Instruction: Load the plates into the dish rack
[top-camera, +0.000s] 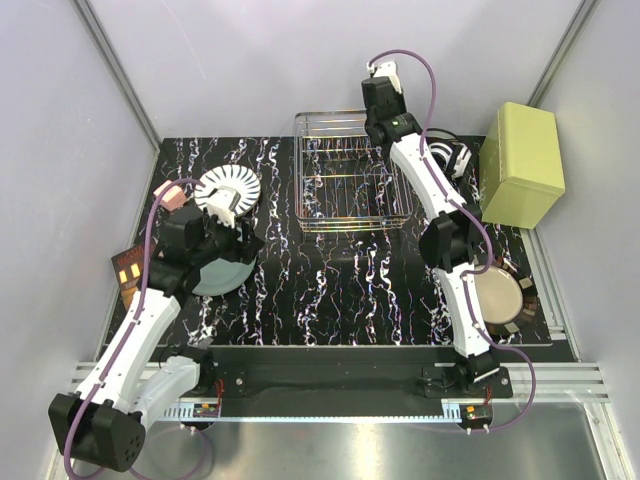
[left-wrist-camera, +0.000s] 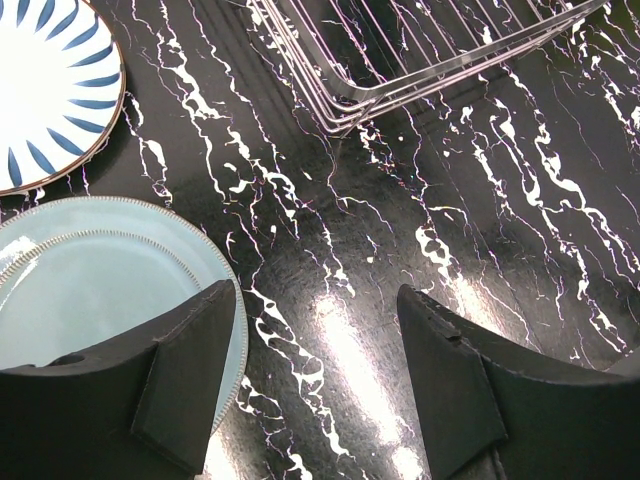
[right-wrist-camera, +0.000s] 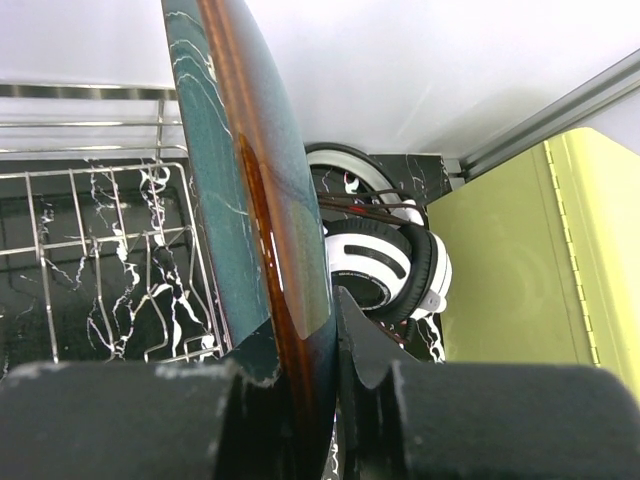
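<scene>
I should shift my right gripper over next and lower the hanging plate before I release it, because the rack's headphone-side wires are below the gripper, to its left in the top view.
My right gripper is shut on the rim of the dark teal plate, which stands upright and edge-on, with a brown glossy edge. It hangs above the right side of the silver wire dish rack. In the top view this gripper is at the rack's back right corner. My left gripper is open well above the table. Its left finger overlaps the rim of the pale green-blue plate. The striped plate lies behind it. The beige plate lies at the right.
White headphones lie between the rack and a yellow-green box at the back right. A small brown box sits at the table's left edge. Grey walls close in the back and sides.
</scene>
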